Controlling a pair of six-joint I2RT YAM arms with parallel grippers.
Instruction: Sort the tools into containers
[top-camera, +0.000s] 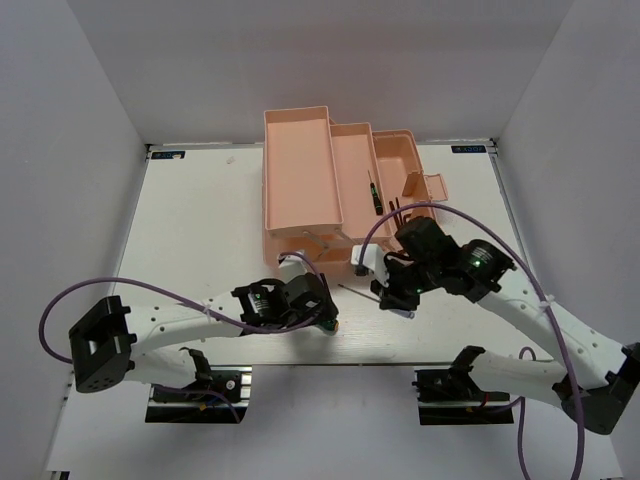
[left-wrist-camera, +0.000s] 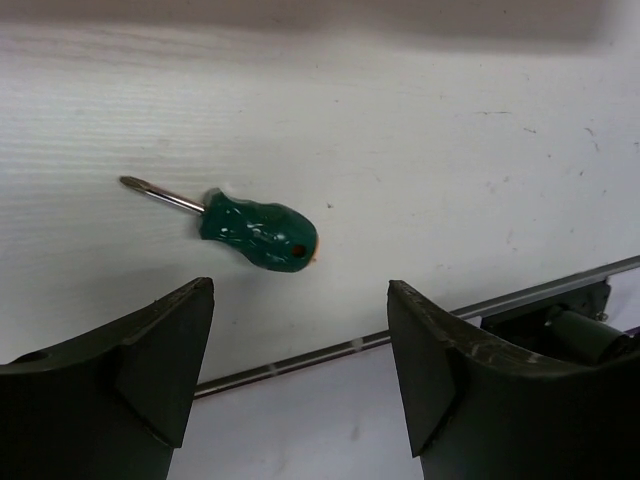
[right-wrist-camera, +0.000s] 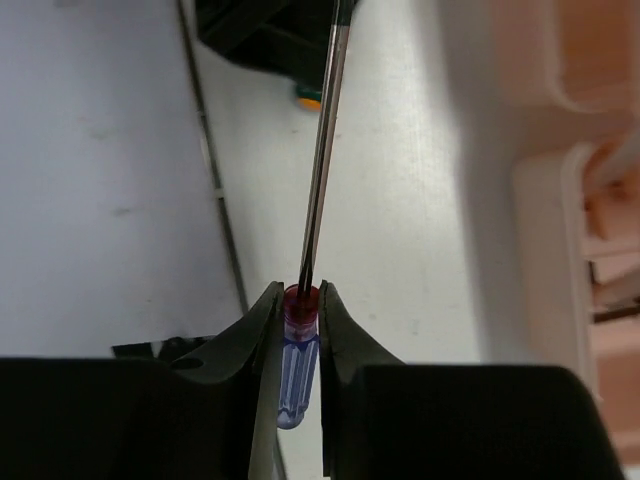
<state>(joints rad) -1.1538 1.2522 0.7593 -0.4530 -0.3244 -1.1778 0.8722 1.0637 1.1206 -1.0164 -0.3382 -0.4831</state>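
Observation:
My right gripper rises outward over the tray holding the thin screwdriver next and releases the blue-handled one there, since that tray lies outward of my gripper.
The peach-pink toolbox stands open at the back of the table, its trays stepped out to the right. A thin black-and-green screwdriver lies in a right-hand tray. My right gripper is shut on the slim blue-handled screwdriver, gripping it at its red collar; the shaft points away over the table. In the top view this gripper is just in front of the toolbox. My left gripper is open and empty, close to a stubby green-handled screwdriver that lies flat on the table. It also shows in the top view.
The table's front edge, a metal strip, runs just under my left fingers. The toolbox wall is on the right of the right wrist view. A small hinged flap sticks out at the toolbox's right end. White walls enclose the table.

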